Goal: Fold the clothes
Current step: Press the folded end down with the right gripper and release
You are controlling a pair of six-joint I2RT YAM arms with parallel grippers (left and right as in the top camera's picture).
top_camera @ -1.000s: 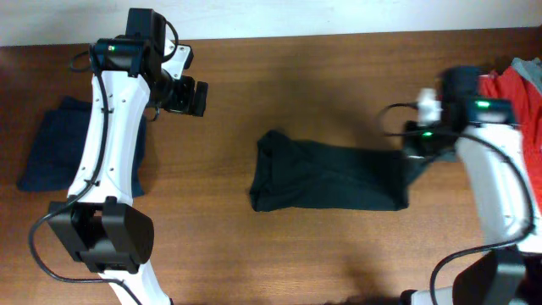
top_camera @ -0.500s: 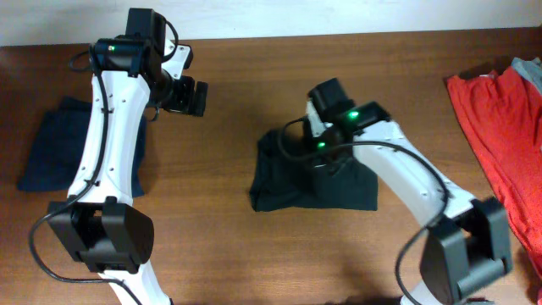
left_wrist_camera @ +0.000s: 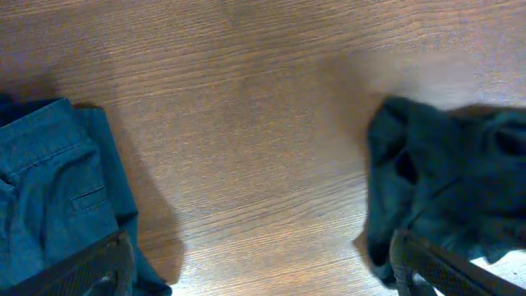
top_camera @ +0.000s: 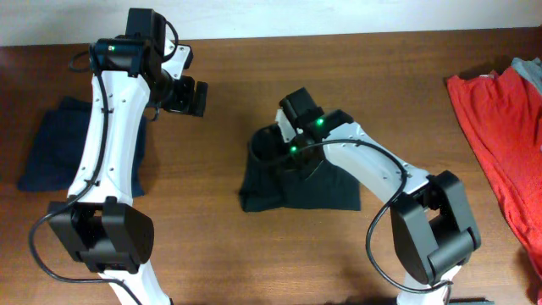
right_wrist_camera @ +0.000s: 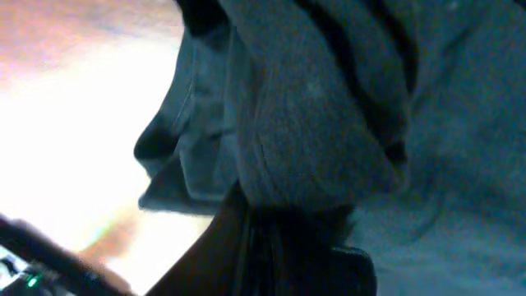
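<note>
My right gripper pulls the gathered fold to the left in the overhead view next, toward the bare wood point(top_camera: 213, 159) point(right_wrist_camera: 78, 123), because the shirt still lies bunched.
The black T-shirt point(top_camera: 315, 190) lies bunched and folded over at the table's middle. It also shows at the right of the left wrist view point(left_wrist_camera: 448, 177) and fills the right wrist view point(right_wrist_camera: 329, 107). My right gripper point(top_camera: 296, 151) is over the shirt's upper left part, shut on a gathered fold of it point(right_wrist_camera: 279, 247). My left gripper point(top_camera: 191, 97) hangs open and empty above bare wood, left of the shirt; its fingers sit wide apart in its wrist view point(left_wrist_camera: 263, 275).
A navy garment point(top_camera: 55, 144) lies folded at the far left, under the left arm, and shows in the left wrist view point(left_wrist_camera: 49, 181). A red garment point(top_camera: 495, 127) with a grey piece lies at the right edge. Bare wood lies between.
My right gripper has swept from the table's right side leftwards across the shirt, carrying its right part over onto the left. The shirt is now shorter and shifted left. The left arm is unmoved.
</note>
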